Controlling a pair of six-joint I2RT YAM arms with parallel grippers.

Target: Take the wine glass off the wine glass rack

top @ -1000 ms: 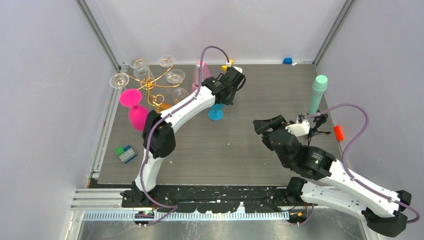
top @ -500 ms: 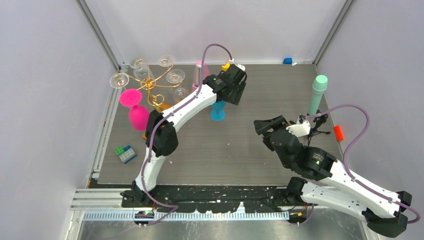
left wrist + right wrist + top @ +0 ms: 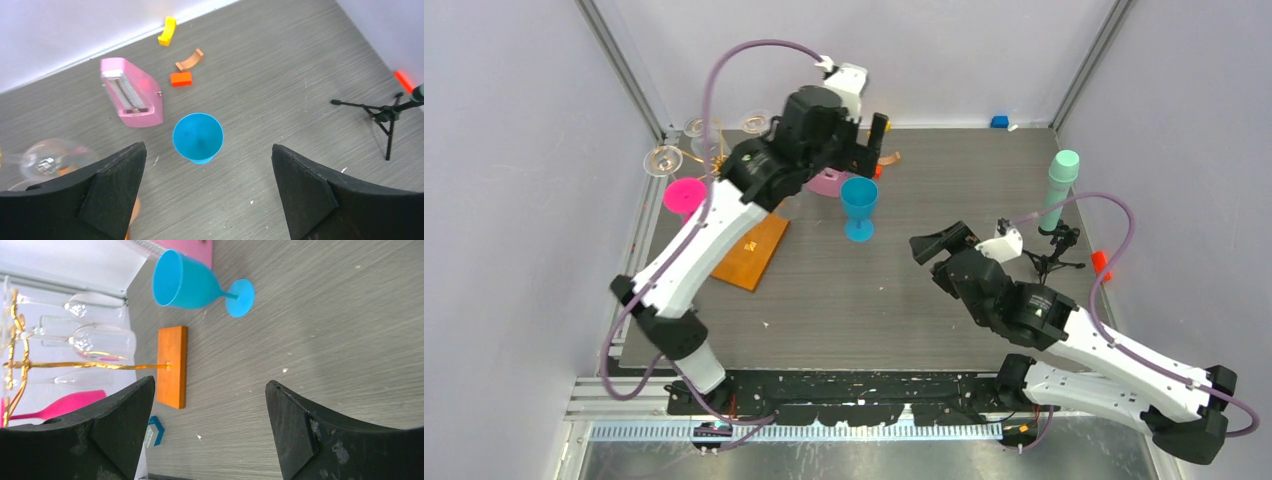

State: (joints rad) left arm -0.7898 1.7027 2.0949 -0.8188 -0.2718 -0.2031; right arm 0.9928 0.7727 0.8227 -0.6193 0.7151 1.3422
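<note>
The right gripper moves up, outward and to the left in the top view next, onto the clear glass's foot [image 3: 6, 333], because it sits high on the rack's gold wire.
A blue wine glass [image 3: 858, 205] stands upright on the table, apart from the wine glass rack [image 3: 707, 158]. The rack is gold wire on an orange base [image 3: 752, 250]; clear glasses [image 3: 664, 158] and a pink glass [image 3: 682, 193] hang on it. My left gripper [image 3: 871, 148] is raised high above the blue wine glass [image 3: 198, 137], open and holding nothing [image 3: 207, 190]. My right gripper [image 3: 934, 262] hovers low to the glass's right, open and holding nothing [image 3: 210, 425]. It faces the blue wine glass [image 3: 195, 285] and the rack's base [image 3: 172, 366].
A pink metronome [image 3: 132, 92] stands upright behind the blue glass, beside an orange block [image 3: 181, 78], a tan arc [image 3: 190, 59] and a yellow piece [image 3: 167, 24]. A green cylinder [image 3: 1058, 185], a small black tripod [image 3: 1049, 258] and a red piece [image 3: 1102, 263] stand at the right.
My left gripper opened, let go of the blue wine glass and rose up and back. The glass stays standing on the table. My right gripper shifted slightly left and opened wider.
</note>
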